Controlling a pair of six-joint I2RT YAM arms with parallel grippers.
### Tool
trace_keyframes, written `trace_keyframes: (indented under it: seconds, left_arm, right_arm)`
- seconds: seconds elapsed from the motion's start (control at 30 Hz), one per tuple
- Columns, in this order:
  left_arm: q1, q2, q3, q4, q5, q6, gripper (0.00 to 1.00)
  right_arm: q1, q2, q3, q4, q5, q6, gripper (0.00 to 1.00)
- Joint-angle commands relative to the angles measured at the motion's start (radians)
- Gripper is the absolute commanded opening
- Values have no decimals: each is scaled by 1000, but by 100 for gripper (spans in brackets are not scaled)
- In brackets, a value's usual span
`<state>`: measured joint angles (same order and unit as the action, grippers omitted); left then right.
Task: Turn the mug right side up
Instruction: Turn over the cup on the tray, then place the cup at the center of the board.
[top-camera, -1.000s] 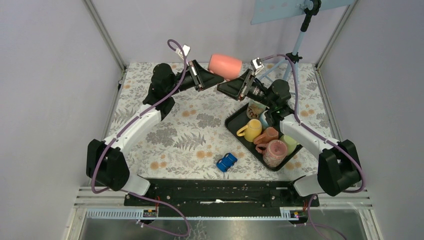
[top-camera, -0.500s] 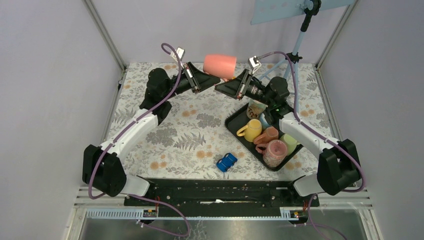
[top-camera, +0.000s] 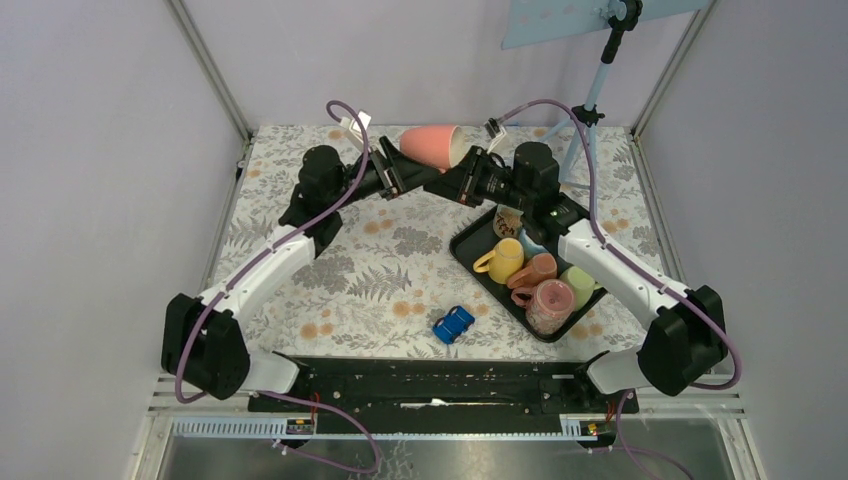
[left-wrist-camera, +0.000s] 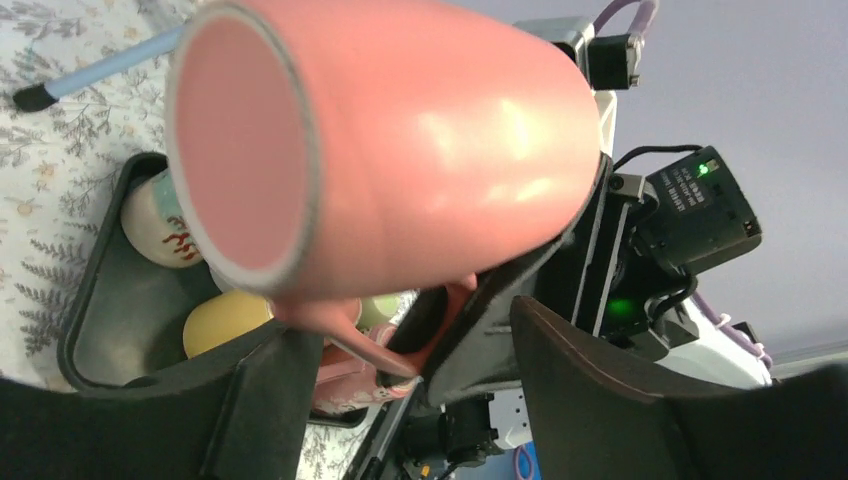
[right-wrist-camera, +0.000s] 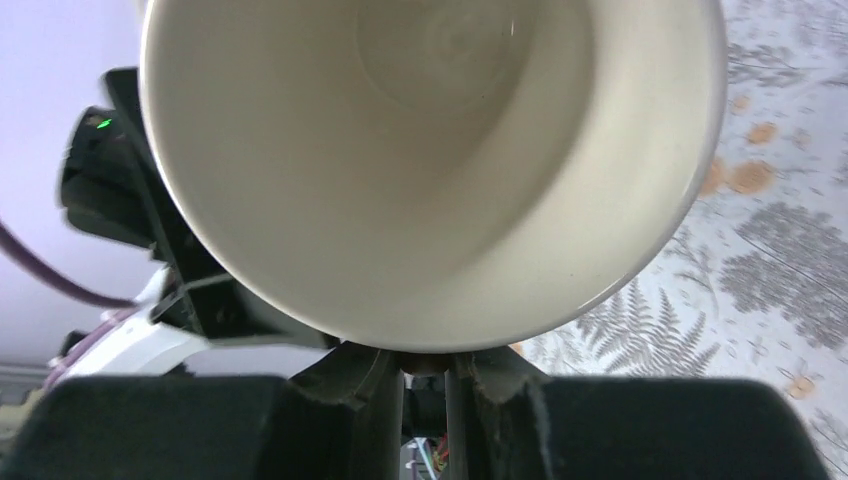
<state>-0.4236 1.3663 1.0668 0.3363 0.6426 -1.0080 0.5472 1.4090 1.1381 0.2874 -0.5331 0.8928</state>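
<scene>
I will turn my right gripper to point down and lower the mug onto the bare tabletop below to let go of it base-down, because the mug's opening still faces sideways.
A pink mug (top-camera: 432, 145) with a cream inside hangs in the air over the back of the table, lying on its side. Its mouth (right-wrist-camera: 430, 150) faces the right wrist camera and its base (left-wrist-camera: 245, 150) faces the left one. My right gripper (top-camera: 447, 181) (right-wrist-camera: 425, 378) is shut on the mug's handle (left-wrist-camera: 345, 322), just under the rim. My left gripper (top-camera: 398, 178) (left-wrist-camera: 405, 335) is open. Its fingers (left-wrist-camera: 255, 400) stand apart on either side of the handle and do not clamp it.
A black tray (top-camera: 462, 243) at the right holds a yellow mug (top-camera: 503, 258), a brown one (top-camera: 537, 269), a green one (top-camera: 578, 285) and a pink patterned one (top-camera: 550, 303). A blue toy car (top-camera: 453, 324) lies near the front. A blue stand (top-camera: 600, 70) rises at the back right.
The right gripper has closed on the mug's handle and the left gripper has opened off the mug. The left wrist and the mug have shifted slightly left and lower, the right wrist left and higher.
</scene>
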Motion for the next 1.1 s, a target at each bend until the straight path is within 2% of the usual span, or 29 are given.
trace_keyframes:
  seconds: [0.0, 0.03, 0.07, 0.17, 0.4, 0.5, 0.67, 0.9, 1.07]
  left_arm:
    - [-12, -82, -25, -47, -31, 131, 93]
    - [-10, -92, -33, -73, -40, 150, 98]
    - [-9, -105, -41, -94, -57, 167, 99]
    - [-4, -142, -57, -175, -112, 223, 99]
    - [-2, -254, -41, -498, -373, 397, 99]
    - [-1, -289, -24, -582, -438, 452, 99]
    - [0, -313, 2, -683, -486, 504, 99]
    - [-1, -344, 6, -740, -490, 557, 99]
    - [0, -342, 42, -781, -475, 592, 99]
  right_arm:
    - [19, -16, 129, -129, 147, -154, 0]
    - [24, -11, 143, -160, 163, -169, 0]
    - [25, -4, 158, -190, 178, -185, 0]
    - [35, 28, 205, -275, 225, -228, 0]
    - [52, 138, 360, -504, 367, -331, 0]
    - [60, 215, 444, -586, 428, -379, 0]
    - [80, 382, 603, -720, 526, -468, 0]
    - [80, 665, 888, -882, 657, -560, 0]
    - [80, 828, 1039, -935, 705, -609, 0]
